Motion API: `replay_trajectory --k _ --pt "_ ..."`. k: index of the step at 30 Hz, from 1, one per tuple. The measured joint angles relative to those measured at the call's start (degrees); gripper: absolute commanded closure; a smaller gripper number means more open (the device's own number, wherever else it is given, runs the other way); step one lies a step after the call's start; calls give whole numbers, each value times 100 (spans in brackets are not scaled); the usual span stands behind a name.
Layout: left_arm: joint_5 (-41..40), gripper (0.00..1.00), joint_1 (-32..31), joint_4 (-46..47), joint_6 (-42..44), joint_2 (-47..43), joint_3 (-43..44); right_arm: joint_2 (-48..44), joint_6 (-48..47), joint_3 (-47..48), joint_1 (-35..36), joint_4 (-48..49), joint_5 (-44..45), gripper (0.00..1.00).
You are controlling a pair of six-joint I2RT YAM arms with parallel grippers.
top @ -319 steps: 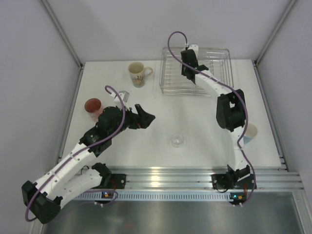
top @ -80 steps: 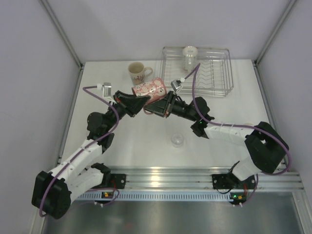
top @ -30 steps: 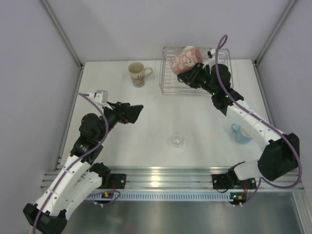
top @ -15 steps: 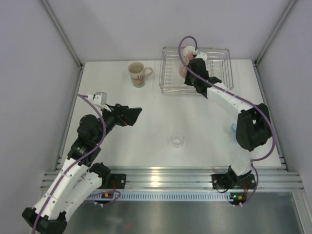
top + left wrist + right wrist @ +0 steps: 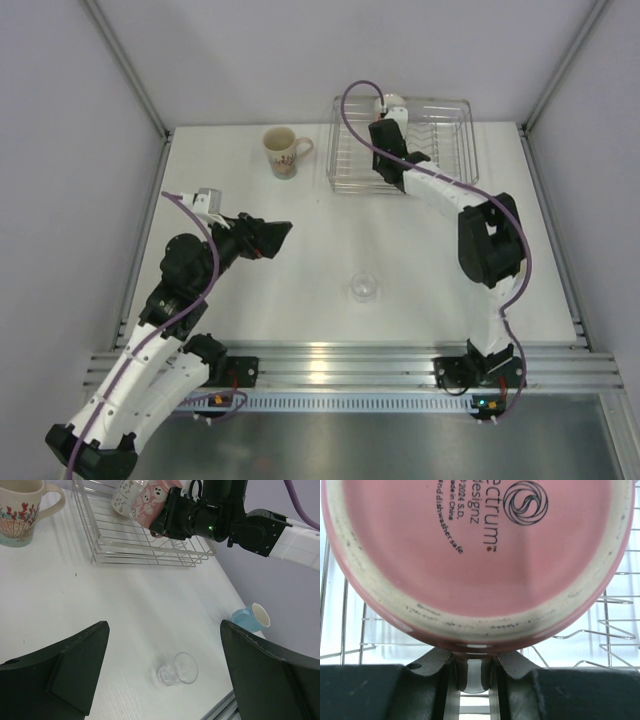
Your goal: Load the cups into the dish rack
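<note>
The pink cup [image 5: 150, 501] is still leaning, so the right gripper will go down to level it onto the rack's bottom wires, which are below the gripper, and free the cup's handle.
My right gripper [image 5: 384, 140] reaches into the dish rack [image 5: 445, 150] and is shut on the handle of a pink cup [image 5: 150, 501]. That cup's base [image 5: 480, 550] fills the right wrist view, with the right gripper [image 5: 472, 672] pinching the handle just below it. A white patterned cup [image 5: 122, 495] stands in the rack [image 5: 130, 550] beside it. A cream floral mug [image 5: 283, 152] stands on the table left of the rack. A small clear glass [image 5: 363, 288] lies mid-table. My left gripper [image 5: 272, 236] hovers open above the table, nothing between its fingers [image 5: 85, 650].
A light blue cup [image 5: 251, 618] stands upright at the right of the table; the right arm hides it from above. The rack's upright slot wires [image 5: 615, 600] stand to the cup's right. White walls enclose the table.
The right arm has brought the pink cup to the rack's left part. The left arm has risen and drawn back to the left.
</note>
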Motion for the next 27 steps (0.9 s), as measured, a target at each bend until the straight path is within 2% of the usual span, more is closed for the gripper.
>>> replay_trajectory --k 15,27 --pt "-4 2 0 -4 -4 2 -2 566 203 136 -28 -50 46 100" --pt "-7 2 0 -2 -17 2 -13 590 284 162 -87 -105 -13 100"
